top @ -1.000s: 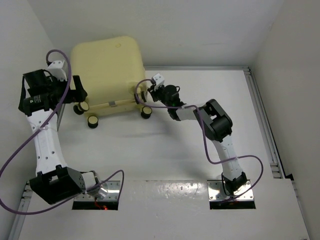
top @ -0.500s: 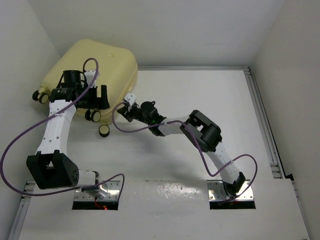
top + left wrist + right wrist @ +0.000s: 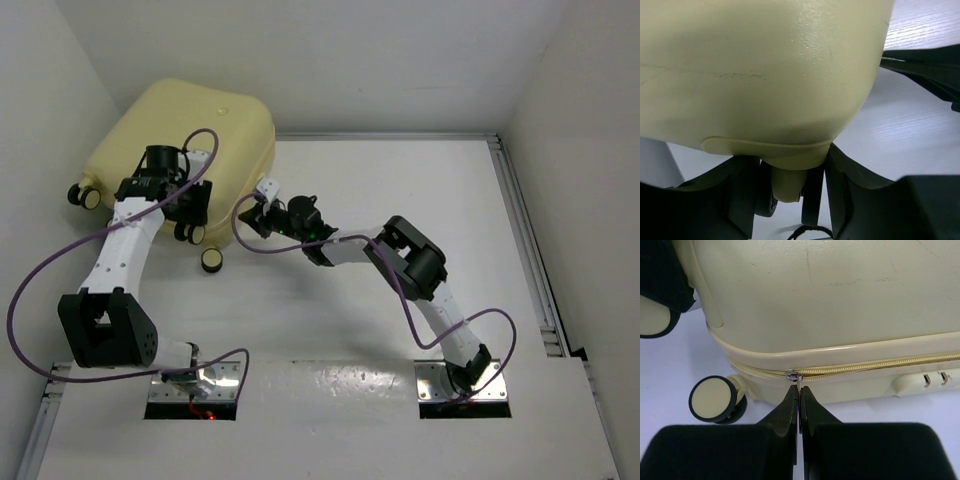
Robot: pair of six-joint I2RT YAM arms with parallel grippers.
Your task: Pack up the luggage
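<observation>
The left gripper will next move the suitcase's wheel mount [image 3: 787, 182] toward the right in the top view, over open tabletop, and then release it, because the suitcase is too close to the wall.
The luggage [image 3: 190, 125] is a pale yellow hard-shell suitcase, closed, lying at the far left and turned at an angle. My left gripper [image 3: 190, 212] is at its near edge; in the left wrist view its fingers [image 3: 840, 175] close round a wheel mount [image 3: 787, 182] under the shell [image 3: 765, 65]. My right gripper [image 3: 255, 212] is at the near right side. In the right wrist view it [image 3: 799, 392] is shut on the metal zipper pull [image 3: 795, 376] on the yellow zip [image 3: 865, 367], which looks open to the right.
Black wheels with yellow hubs stick out at the left [image 3: 82, 197] and near [image 3: 212, 260] corners; two show in the right wrist view [image 3: 712, 399]. A lock [image 3: 932, 377] sits below the zip. White walls stand close behind and left of the suitcase.
The suitcase has swung from square to angled and shifted left. My left arm moved from its left side to the near wheels. My right gripper followed left along the zip.
</observation>
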